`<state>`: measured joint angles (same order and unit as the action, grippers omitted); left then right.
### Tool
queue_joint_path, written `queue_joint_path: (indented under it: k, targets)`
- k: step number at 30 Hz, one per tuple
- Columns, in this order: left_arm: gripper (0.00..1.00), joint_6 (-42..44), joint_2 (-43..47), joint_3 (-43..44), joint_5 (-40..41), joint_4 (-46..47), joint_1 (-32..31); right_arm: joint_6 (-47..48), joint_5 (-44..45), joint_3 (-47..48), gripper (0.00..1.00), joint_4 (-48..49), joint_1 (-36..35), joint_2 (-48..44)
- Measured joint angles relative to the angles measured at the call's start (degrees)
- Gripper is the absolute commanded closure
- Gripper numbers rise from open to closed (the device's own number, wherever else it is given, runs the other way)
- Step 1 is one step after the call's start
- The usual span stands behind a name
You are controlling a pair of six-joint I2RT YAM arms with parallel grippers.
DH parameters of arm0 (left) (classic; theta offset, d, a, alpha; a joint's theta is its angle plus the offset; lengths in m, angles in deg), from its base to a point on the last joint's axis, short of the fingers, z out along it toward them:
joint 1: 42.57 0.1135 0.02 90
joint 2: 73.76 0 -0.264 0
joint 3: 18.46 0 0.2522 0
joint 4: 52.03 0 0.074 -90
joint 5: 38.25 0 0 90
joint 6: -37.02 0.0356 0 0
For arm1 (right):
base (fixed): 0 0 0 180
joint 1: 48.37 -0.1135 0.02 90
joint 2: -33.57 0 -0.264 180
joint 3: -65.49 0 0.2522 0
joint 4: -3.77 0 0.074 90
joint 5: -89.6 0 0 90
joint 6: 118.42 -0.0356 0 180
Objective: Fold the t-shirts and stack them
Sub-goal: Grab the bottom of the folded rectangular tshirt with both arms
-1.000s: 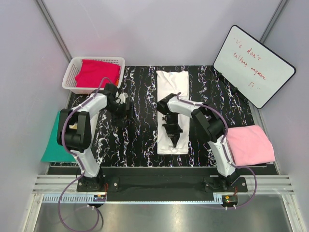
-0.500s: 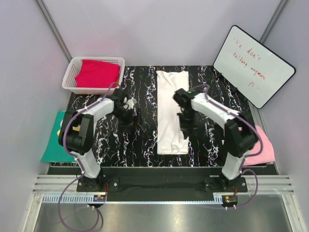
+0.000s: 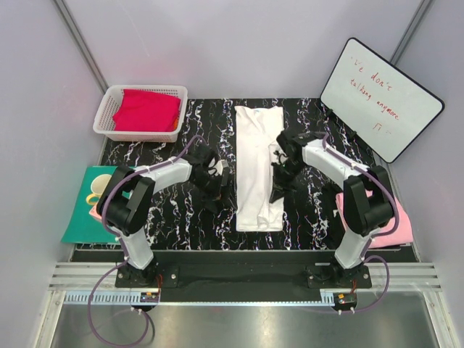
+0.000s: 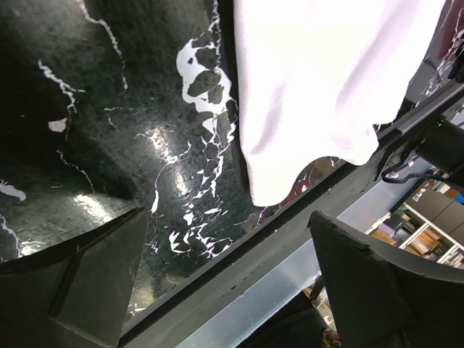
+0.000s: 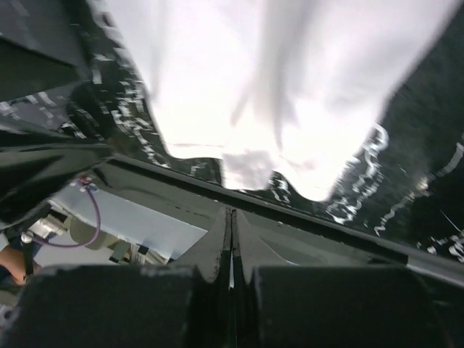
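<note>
Next, my left gripper comes down, back and to the right in the top view, to close on the white t-shirt's near basket-side corner (image 3: 240, 228) (image 4: 267, 196), which lies uncovered.
The white t-shirt (image 3: 257, 167) lies as a long narrow folded strip down the middle of the black marbled table. It also shows in the left wrist view (image 4: 326, 80) and the right wrist view (image 5: 275, 87). My left gripper (image 3: 215, 188) (image 4: 225, 217) is open and empty, low over the table just left of the white shirt. My right gripper (image 3: 279, 185) (image 5: 232, 214) is shut with nothing between its fingers, at the shirt's right edge. The crimson t-shirt (image 3: 147, 109) lies in the white basket (image 3: 116, 129). The pale pink t-shirt (image 3: 397, 221) lies at the near right, partly hidden by the right arm.
A whiteboard (image 3: 380, 98) with red writing leans at the back right. A teal-green mat (image 3: 81, 221) with a small pale object on it lies on the table at its left edge. The table's front rail shows in both wrist views.
My right gripper has swung from over the shirt's near end to its right edge. My left gripper has moved right, up to the shirt's left edge.
</note>
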<state>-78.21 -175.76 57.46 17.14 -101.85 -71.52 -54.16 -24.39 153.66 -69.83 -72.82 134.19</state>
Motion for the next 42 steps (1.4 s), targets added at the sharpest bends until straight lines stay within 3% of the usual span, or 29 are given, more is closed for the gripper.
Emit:
queue_joint_path:
  k: [6, 14, 23, 35, 36, 37, 39, 40, 42]
  targets:
    - [0.01, -1.2, 0.0, -1.8, 0.6, 0.9, 0.0, 1.8, -2.7, 7.8, 1.0, 1.7, -4.7, 7.5]
    - [0.01, -1.9, 0.8, -2.7, 1.8, 0.8, 0.0, 3.8, -2.5, 8.2, 1.0, 0.9, -10.8, 17.6]
    - [0.01, -2.1, 1.1, -2.8, 3.0, 0.8, 0.0, 5.6, 6.1, 6.8, 1.0, -5.0, -10.8, 17.7]
    - [0.01, -2.2, 1.1, -2.8, 3.2, 0.8, 0.0, 5.6, 9.0, 3.7, 1.0, -5.8, -10.8, 15.4]
    - [0.01, -2.2, 1.2, -2.8, 3.2, 0.8, 0.0, 5.6, 9.6, 3.9, 0.94, -5.8, -10.8, 14.2]
    - [0.01, -2.2, 1.2, -2.8, 3.2, 0.8, 0.0, 5.6, 10.0, 4.3, 0.74, -5.8, -10.7, 12.6]
    - [0.01, -2.3, 1.5, -3.2, 3.1, 1.3, -0.1, 5.1, 10.0, 5.0, 0.67, -5.2, -10.4, 7.6]
    - [0.01, -2.5, 1.7, -3.6, 3.1, 1.7, -0.2, 4.9, 9.8, 5.0, 0.53, -4.6, -10.1, 4.9]
    - [0.01, -3.7, 2.3, -4.9, 2.2, 3.5, -0.3, 4.2, 8.9, 4.3, 0.37, -2.8, -8.6, -1.0]
